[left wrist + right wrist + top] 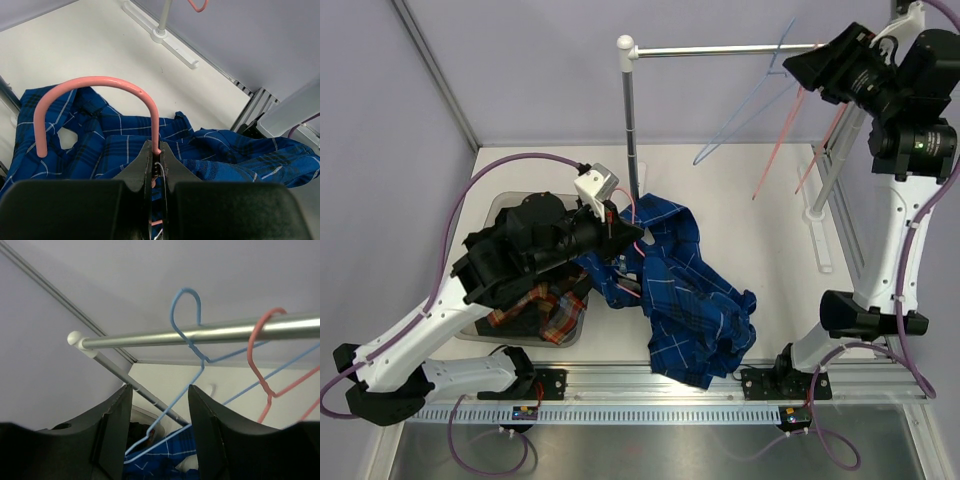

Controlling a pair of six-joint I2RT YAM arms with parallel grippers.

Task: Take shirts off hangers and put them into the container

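Note:
The blue shirt is still on the pink hanger. Next I will move my right gripper down and back from the bar and turn it onto the blue shirt's fold, away from the container.
The blue shirt (pixel 692 300) with thin white checks lies crumpled on the table mid-front, also filling the left wrist view (pixel 100 145). My left gripper (pixel 625 235) is shut on the neck of a pink hanger (pixel 102 82), whose hook curves up above the shirt (pixel 157 152). The grey container (pixel 500 203) sits at left under the left arm, holding a plaid shirt (pixel 558 322) and dark fabric. My right gripper (pixel 792 62) is up at the rail and open (pixel 160 395). A blue hanger (pixel 186 315) hangs just beyond its fingers, and its wire shows in the gap.
The silver rail (pixel 720 49) on its upright post (pixel 631 130) carries the blue hanger (pixel 745 110) and pink hangers (pixel 782 150). One pink hanger (pixel 260 347) hangs right of the blue one. The stand's white foot (pixel 820 235) lies at back right.

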